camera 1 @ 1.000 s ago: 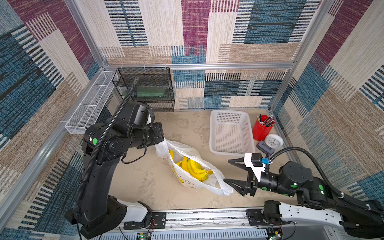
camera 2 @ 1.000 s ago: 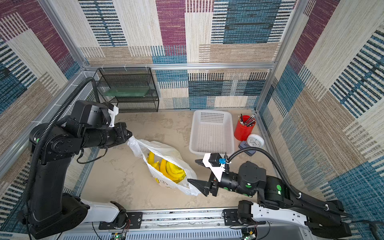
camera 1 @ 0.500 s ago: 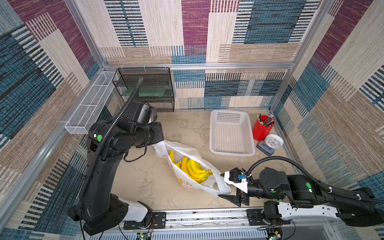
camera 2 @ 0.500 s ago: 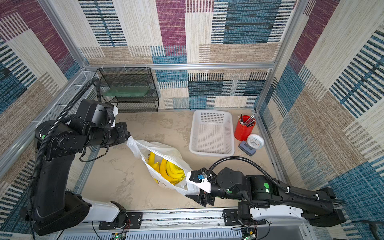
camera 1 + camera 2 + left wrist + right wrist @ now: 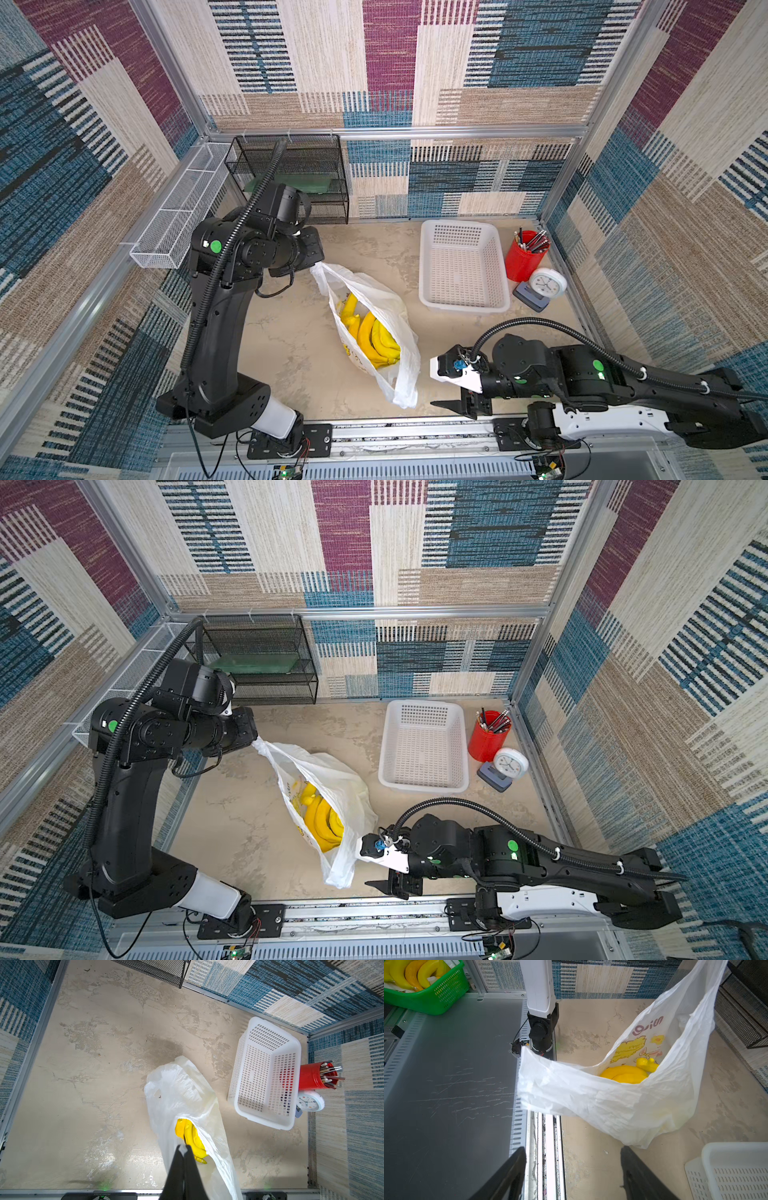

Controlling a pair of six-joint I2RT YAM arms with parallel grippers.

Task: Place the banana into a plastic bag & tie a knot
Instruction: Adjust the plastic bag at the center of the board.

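Note:
The bag's far upper handle (image 5: pixel 319 269) (image 5: pixel 182 1148) is in my left gripper's fingers, and my gripper will next draw it slightly outward and let it go, since the bananas are inside.
The white plastic bag (image 5: pixel 390 303) (image 5: pixel 345 777) lies slanted on the table with its mouth open. A yellow banana bunch (image 5: pixel 370 336) (image 5: pixel 320 820) (image 5: pixel 192 1136) (image 5: pixel 625 1074) sits inside it. My left gripper (image 5: pixel 318 264) (image 5: pixel 254 742) (image 5: pixel 184 1148) is shut on the bag's far upper handle and holds it up. My right gripper (image 5: pixel 440 386) (image 5: pixel 573 1149) is open low by the front rail, just short of the bag's (image 5: pixel 591 1095) loose near end. Nothing is between its fingers. No knot is in view.
A white perforated basket (image 5: pixel 461 305) stands at the back right, with a red pen cup (image 5: pixel 523 255) and a small clock (image 5: pixel 547 283) beside it. A black mesh shelf (image 5: pixel 291 178) fills the back left corner. A green basket (image 5: pixel 425 991) of bananas sits beyond the front rail.
My right arm has dropped and swung left to the bag's near end by the front rail, its jaws narrowing slightly. The left gripper has kept its hold and shifted a little.

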